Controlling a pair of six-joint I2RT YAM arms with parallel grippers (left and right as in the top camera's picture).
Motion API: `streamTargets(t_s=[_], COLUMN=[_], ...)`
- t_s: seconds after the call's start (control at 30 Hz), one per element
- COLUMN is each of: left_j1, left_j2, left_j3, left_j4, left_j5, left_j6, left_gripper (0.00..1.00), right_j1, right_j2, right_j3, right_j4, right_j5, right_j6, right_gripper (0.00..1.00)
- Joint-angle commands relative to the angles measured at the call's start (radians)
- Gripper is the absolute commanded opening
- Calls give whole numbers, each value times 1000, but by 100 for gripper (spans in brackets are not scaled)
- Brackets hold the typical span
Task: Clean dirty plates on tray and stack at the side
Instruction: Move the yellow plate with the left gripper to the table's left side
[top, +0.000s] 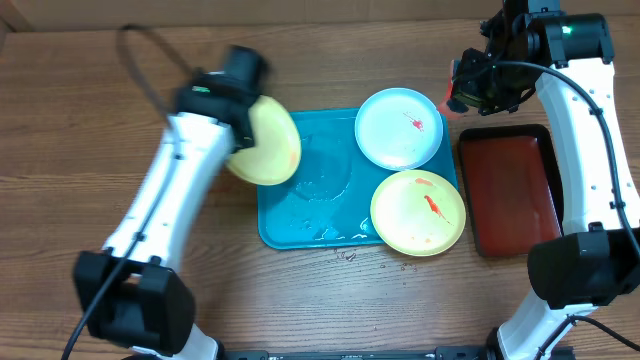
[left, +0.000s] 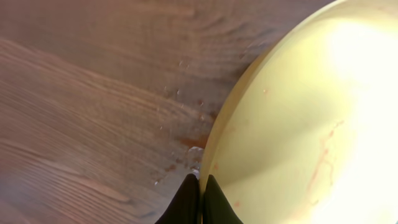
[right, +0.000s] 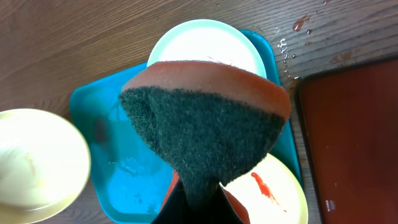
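My left gripper moves off the teal tray next, to the left in the overhead view and down, since the wooden table there (left: 102, 124) lies bare.
My left gripper (left: 200, 186) is shut on the rim of a pale yellow plate (top: 268, 142) and holds it tilted over the teal tray's (top: 300, 215) left edge. In the left wrist view the plate (left: 298, 124) shows a faint red smear. A light cyan plate (top: 398, 128) with a red stain lies at the tray's far right. A second pale yellow plate (top: 418, 212) with red sauce lies at its near right. My right gripper (right: 198, 199) is shut on a dark green and red-brown scrub sponge (right: 205, 124), held high above the cyan plate (right: 202, 43).
A dark red-brown tray (top: 510, 185) with a black rim lies right of the teal tray. Water wets the teal tray's middle (top: 322, 175), and drops lie on the wooden table (top: 345, 255) near its front edge.
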Motion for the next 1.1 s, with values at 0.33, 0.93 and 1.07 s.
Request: streamTargets(t_s=[0.33,0.93,1.07], left_j1=[581,581,550], left_j2=[-46,-46,-46], left_j3=[-255,-542,-542], left_j4=[161,547,529], left_j5=[534,380,394], left_j6=[240,180,220], left_gripper=[5,5,32], right_j1=[-2,0,0], right_j2=[-4,-4,-4], right_j3=[13,13,13], right_j4=[5,2,2], right_j5=[4,3,3], right_j6=[-8,-8,-8], right_gripper=[4,4,4])
